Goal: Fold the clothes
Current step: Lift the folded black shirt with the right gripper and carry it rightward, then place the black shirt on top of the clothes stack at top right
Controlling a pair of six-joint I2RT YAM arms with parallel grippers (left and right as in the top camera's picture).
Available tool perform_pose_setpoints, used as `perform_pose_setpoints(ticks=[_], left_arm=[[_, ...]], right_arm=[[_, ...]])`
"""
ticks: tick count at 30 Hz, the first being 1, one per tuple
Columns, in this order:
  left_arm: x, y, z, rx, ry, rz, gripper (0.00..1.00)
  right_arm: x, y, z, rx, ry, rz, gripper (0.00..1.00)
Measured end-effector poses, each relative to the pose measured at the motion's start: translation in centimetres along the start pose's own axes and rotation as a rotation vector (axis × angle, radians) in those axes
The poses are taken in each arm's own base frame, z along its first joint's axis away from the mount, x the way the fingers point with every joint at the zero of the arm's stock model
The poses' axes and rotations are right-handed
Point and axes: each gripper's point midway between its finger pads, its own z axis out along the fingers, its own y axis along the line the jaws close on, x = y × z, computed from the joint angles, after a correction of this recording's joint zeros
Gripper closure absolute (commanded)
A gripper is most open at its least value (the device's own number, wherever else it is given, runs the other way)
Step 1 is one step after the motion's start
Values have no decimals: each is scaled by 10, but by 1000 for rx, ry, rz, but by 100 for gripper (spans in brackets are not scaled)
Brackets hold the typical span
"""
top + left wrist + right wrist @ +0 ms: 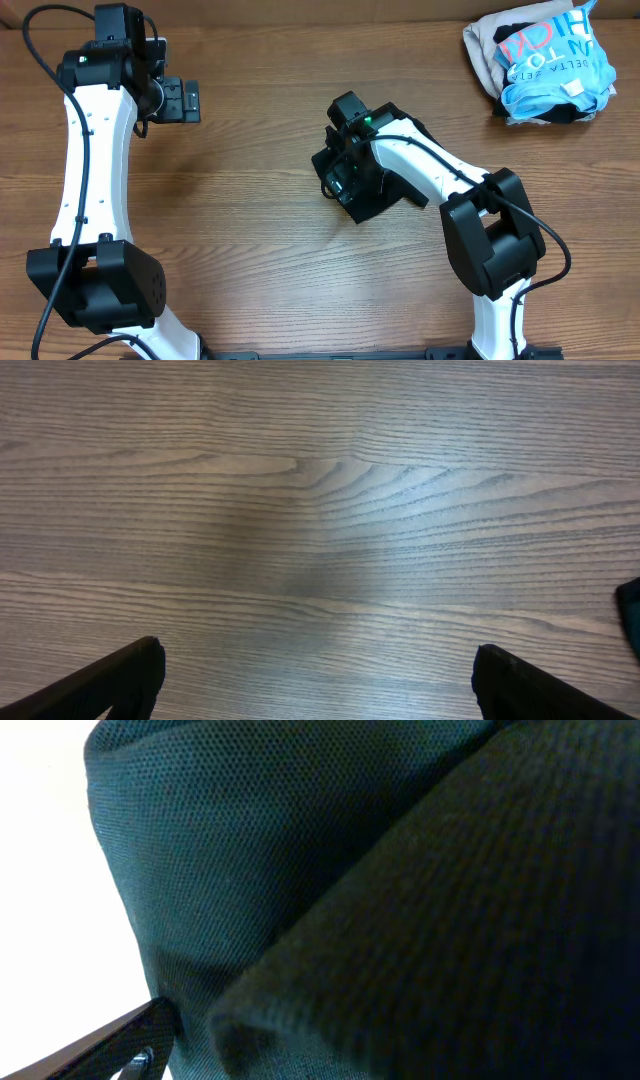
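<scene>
The shirt's black cloth already stands between my right gripper's open fingers. Next, the gripper moves slightly down onto the shirt's folded edge (349, 199) (235, 965) and draws its fingers together.
The black shirt (368, 203) lies as a small bunched bundle on the wooden table (260, 250), near the middle. My right gripper (348, 172) is down on top of it. In the right wrist view the black knit fabric (330, 870) fills nearly the whole frame; only one finger shows, at the lower left, set wide, and the other is hidden by cloth. The gripper (320, 1025) looks open with fabric between the jaws. My left gripper (182, 100) is open and empty at the far left, well away from the shirt. Its wrist view shows both fingers (315, 670) spread over bare wood.
A pile of other garments sits at the back right corner: a light-blue-and-white one with pink lettering (548, 58) on a beige one (484, 48). A dark sliver (632, 618) shows at the right edge of the left wrist view.
</scene>
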Motion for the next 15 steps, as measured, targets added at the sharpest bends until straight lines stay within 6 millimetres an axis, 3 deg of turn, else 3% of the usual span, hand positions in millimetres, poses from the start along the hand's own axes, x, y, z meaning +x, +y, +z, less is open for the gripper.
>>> perform_pose_setpoints(ticks=[2,3,9,12,15], left_arm=[[0,0,0,0,0,0,0],[0,0,0,0,1,0,0],[0,0,0,0,0,0,0],[0,0,0,0,0,0,0],[0,0,0,0,0,0,0]], right_arm=[[1,1,2,-2,1,-2,11],[2,1,3,-3,2,0,19],[7,-3,14,17,6,19,79],[6,-7,15,41,-2,55,95],[7,-10,13,58,5,88,96]])
